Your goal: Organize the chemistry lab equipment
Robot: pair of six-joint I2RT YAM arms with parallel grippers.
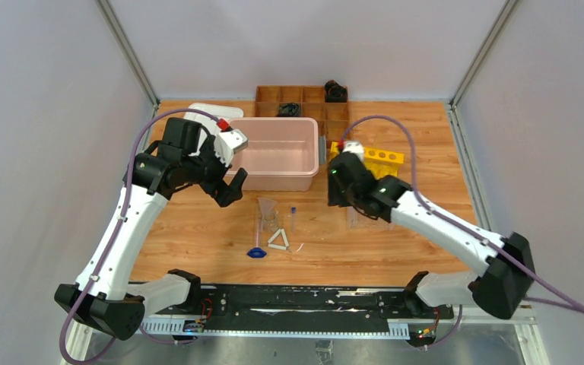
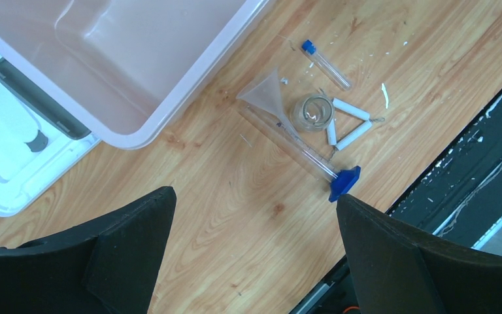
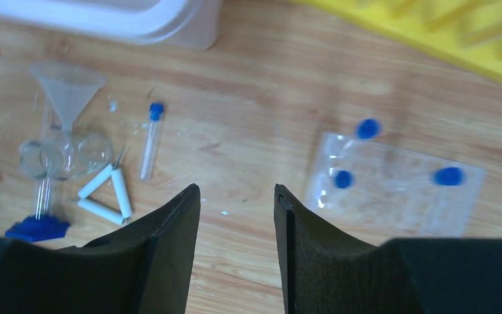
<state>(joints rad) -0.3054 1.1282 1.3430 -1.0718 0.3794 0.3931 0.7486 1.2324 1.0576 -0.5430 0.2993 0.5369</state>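
Observation:
I will move my right gripper toward the funnel next and down onto the tube's clear body near its cap, because one blue-capped tube (image 1: 292,217) is lying loose outside the rack.
A clear plastic funnel (image 1: 268,207) (image 2: 266,91) (image 3: 68,88), a loose blue-capped tube (image 1: 292,217) (image 2: 327,64) (image 3: 150,140), a small white triangle (image 1: 278,239) (image 2: 348,124) (image 3: 104,193) and a blue piece (image 1: 256,252) (image 2: 346,182) (image 3: 37,229) at the end of a long clear tube lie mid-table. The clear tube rack (image 1: 366,220) (image 3: 392,186) shows three blue caps. My left gripper (image 1: 228,186) (image 2: 255,196) hangs wide open above bare wood, left of the cluster. My right gripper (image 1: 338,196) (image 3: 236,190) is open and empty, between the loose tube and the rack.
A pink bin (image 1: 277,152) (image 2: 137,65) (image 3: 189,26) stands behind the cluster, with a white lid (image 1: 205,112) (image 2: 6,150) to its left. A yellow rack (image 1: 376,158) (image 3: 431,33) and a brown wooden tray (image 1: 300,103) sit at the back. A small glass beaker (image 2: 312,112) lies by the funnel.

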